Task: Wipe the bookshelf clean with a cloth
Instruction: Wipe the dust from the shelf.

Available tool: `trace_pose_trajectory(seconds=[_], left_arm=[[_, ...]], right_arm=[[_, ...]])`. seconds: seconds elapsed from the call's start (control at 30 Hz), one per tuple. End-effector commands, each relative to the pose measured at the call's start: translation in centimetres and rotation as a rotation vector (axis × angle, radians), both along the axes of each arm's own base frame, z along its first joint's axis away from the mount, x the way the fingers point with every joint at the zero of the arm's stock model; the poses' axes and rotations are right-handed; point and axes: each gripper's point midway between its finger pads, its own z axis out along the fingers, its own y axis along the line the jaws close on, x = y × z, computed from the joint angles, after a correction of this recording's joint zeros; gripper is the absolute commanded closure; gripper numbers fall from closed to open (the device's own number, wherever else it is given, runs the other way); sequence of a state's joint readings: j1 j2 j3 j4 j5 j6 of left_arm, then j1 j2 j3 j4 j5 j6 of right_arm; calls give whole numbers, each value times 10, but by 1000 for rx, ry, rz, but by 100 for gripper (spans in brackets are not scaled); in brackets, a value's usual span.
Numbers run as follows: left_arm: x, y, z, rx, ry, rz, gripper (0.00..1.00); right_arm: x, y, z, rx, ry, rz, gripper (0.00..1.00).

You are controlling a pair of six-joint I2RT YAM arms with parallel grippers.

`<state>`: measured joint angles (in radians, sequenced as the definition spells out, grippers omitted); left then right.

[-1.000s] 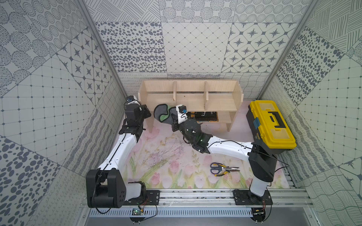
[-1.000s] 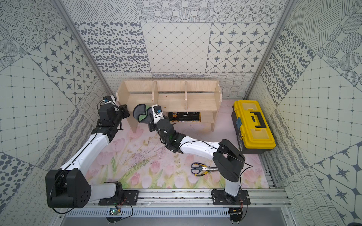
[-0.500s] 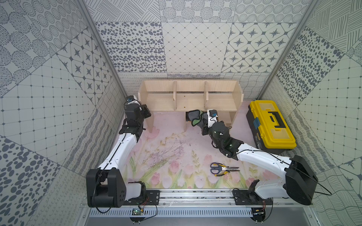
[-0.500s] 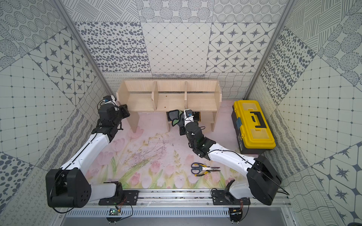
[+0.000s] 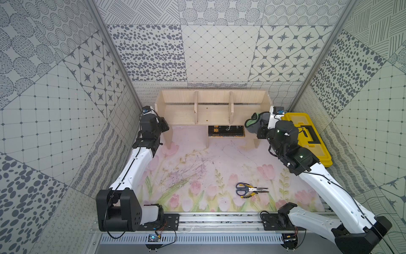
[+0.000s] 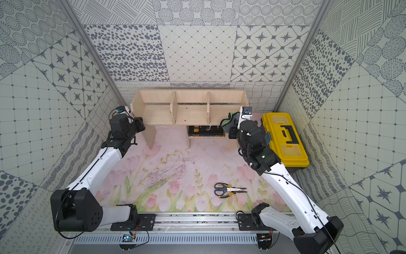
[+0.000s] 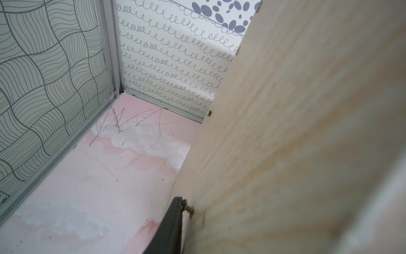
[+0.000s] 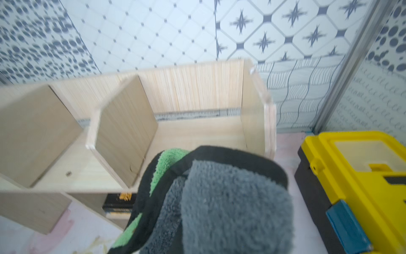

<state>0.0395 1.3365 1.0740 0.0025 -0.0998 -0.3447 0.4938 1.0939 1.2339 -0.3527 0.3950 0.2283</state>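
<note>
I will next lift the cloth outward past the bookshelf's front edge with my right gripper, lower it onto the bare bottom of the toolbox-side bay (image 5: 242, 113) (image 8: 198, 132) and release it.
The pale wood bookshelf (image 5: 211, 110) (image 6: 189, 111) stands against the back wall, its three bays bare. My right gripper (image 5: 260, 129) (image 6: 232, 129) is shut on the cloth (image 5: 252, 122) (image 6: 227, 123) (image 8: 219, 202), a grey and green bundle hanging in front of the shelf's right end, by the right bay (image 8: 197, 132). The cloth hides the right fingers in the wrist view. My left gripper (image 5: 164, 127) (image 6: 139, 124) is clamped on the shelf's left side panel (image 7: 296, 132). One black finger (image 7: 172, 226) lies flat on that panel's outer face, and the panel hides the other finger.
A yellow and black toolbox (image 5: 305, 136) (image 8: 356, 176) sits just right of the shelf, close to my right arm. Dark books (image 5: 226, 131) lie on the small lower shelf. Scissors (image 5: 250, 189) rest on the floral mat (image 5: 197, 171). Patterned walls close in on both sides.
My right arm has swept the cloth from in front of the left bay, past the middle, to the shelf's right end. The left arm has not moved.
</note>
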Motion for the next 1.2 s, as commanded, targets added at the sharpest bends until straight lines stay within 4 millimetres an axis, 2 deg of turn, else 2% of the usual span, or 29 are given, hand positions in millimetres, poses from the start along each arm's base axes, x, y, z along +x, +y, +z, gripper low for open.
trace_pose_trajectory(seconds=[0.0,0.1,0.23,0.33,0.43,0.47,0.5,0.63,0.7,0.83,0.97,1.07,1.1,1.17], left_arm=[[-1,-9,23,-49,-24,-46,66],[1,-4,38,-41,-35,-21,51],[6,-1,47,-43,-32,-14,39],[8,6,46,-45,-26,1,37],[12,11,42,-77,-33,5,37],[14,9,40,-93,-34,-5,38],[18,5,37,-108,-36,-27,41],[25,-5,28,-154,-35,-75,53],[24,-5,27,-158,-40,-75,63],[19,-3,25,-146,-46,-69,74],[15,-2,22,-128,-47,-62,78],[14,-3,20,-133,-48,-69,82],[14,-5,20,-139,-49,-76,83],[14,-7,19,-149,-52,-85,88]], right_arm=[[29,11,1,-14,62,50,100],[65,17,-1,5,107,45,100],[103,29,-19,55,185,63,100],[112,42,-38,80,239,101,100],[109,46,-57,83,291,119,100],[107,43,-61,76,303,109,97],[105,40,-67,62,317,95,91],[100,25,-77,-2,331,38,56],[98,22,-72,-18,321,32,41],[94,15,-49,-33,278,8,27],[89,15,-38,-37,261,10,20],[86,26,-48,-51,283,36,19],[87,31,-55,-65,296,42,21],[91,37,-71,-99,329,39,37]])
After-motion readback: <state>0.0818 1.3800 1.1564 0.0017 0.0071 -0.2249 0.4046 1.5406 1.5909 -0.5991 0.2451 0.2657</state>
